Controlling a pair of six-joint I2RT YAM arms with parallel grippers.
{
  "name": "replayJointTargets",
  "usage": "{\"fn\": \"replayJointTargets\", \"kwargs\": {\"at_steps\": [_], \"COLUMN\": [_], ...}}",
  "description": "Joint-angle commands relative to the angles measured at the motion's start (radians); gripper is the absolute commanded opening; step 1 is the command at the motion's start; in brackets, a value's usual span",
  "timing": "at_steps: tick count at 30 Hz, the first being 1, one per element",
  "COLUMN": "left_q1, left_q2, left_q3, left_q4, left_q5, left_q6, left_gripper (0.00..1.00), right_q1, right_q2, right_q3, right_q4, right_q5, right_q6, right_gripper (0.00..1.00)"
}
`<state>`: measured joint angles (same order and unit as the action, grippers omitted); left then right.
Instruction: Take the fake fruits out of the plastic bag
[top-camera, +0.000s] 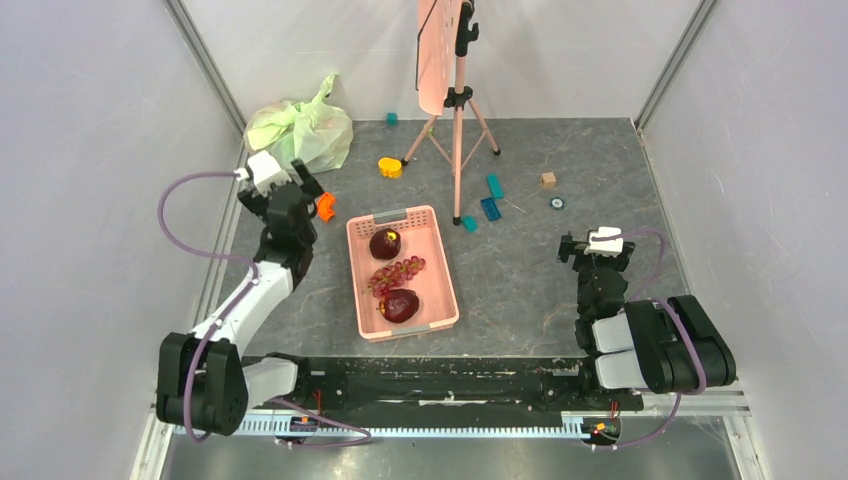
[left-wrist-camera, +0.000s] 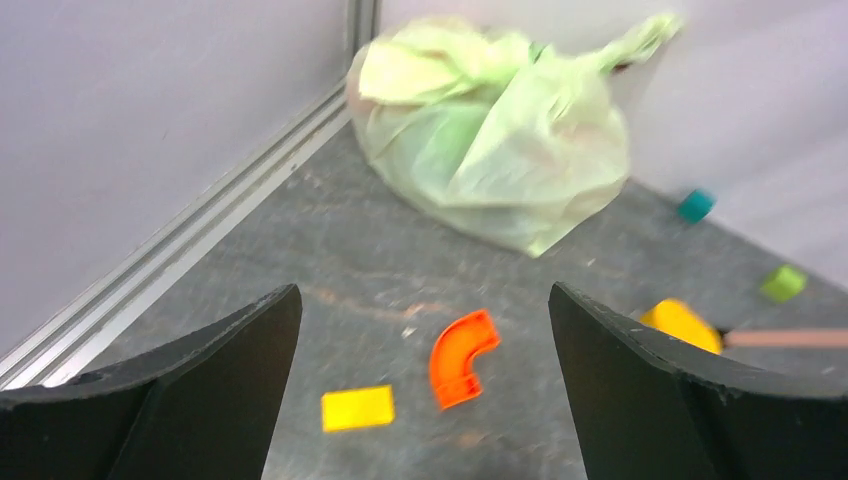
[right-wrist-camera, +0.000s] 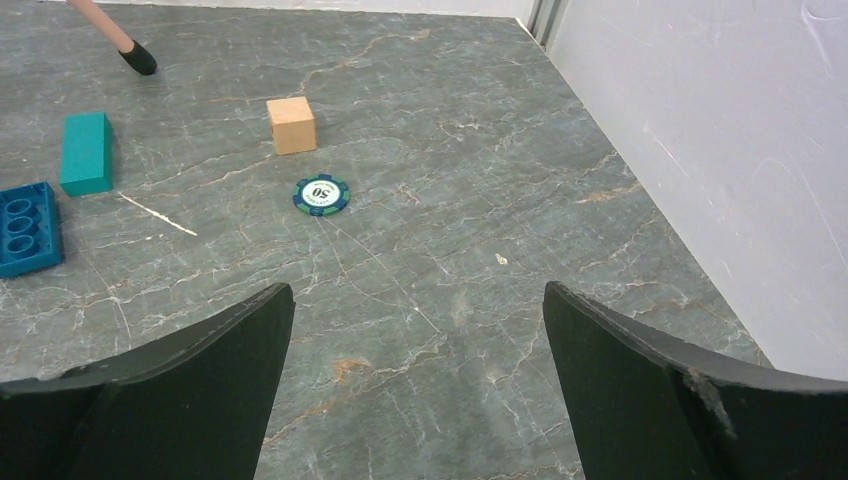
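Note:
Loose plastic stands out at the bag's near fold below the knot, so my left gripper should next move outward over the bag and lower its open fingers onto that fold.
The pale-green plastic bag lies knotted in the far left corner against the walls. It also shows blurred in the left wrist view. The fake fruits are hidden inside it; only vague bulges show. My left gripper is open and empty, a short way in front of the bag and above the table; its jaws stand wide apart. My right gripper is open and empty at the right, low over bare table, far from the bag.
A pink basket with dark maroon fruits and grapes stands mid-table. An orange curved block and a yellow block lie under my left gripper. A tripod stands at the back. A chip and a wooden cube lie ahead of my right gripper.

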<state>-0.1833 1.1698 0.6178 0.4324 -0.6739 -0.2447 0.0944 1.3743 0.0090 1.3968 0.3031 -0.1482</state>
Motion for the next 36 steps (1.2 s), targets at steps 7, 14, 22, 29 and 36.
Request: {"fn": "replayJointTargets", "kwargs": {"at_steps": [7, 14, 22, 29, 36], "left_q1": [0.106, 0.124, 0.135, 0.162, 0.171], "left_q2": [0.319, 0.643, 0.97, 1.154, 1.226], "left_q3": [0.599, 1.004, 1.381, 1.555, 1.58], "left_q4": [-0.545, -0.725, -0.848, -0.888, -0.802], "left_q5": [0.243, 0.256, 0.243, 0.24, 0.214], "left_q6": [-0.258, -0.184, -0.174, -0.173, -0.114], "left_gripper": [1.0, 1.0, 1.0, 1.0, 1.0], "right_q1": [-0.001, -0.001, -0.001, -0.001, -0.001], "right_q2": [0.004, 0.004, 0.004, 0.003, 0.004], "right_q3": [-0.097, -0.097, -0.097, -0.097, -0.098], "right_q4": [0.028, 0.027, 0.028, 0.028, 0.027], "right_q5": [-0.025, -0.025, -0.025, -0.024, -0.025], "right_q6": [-0.021, -0.021, -0.021, -0.021, -0.021], "right_gripper": [0.98, 0.98, 0.98, 0.98, 0.98]}}
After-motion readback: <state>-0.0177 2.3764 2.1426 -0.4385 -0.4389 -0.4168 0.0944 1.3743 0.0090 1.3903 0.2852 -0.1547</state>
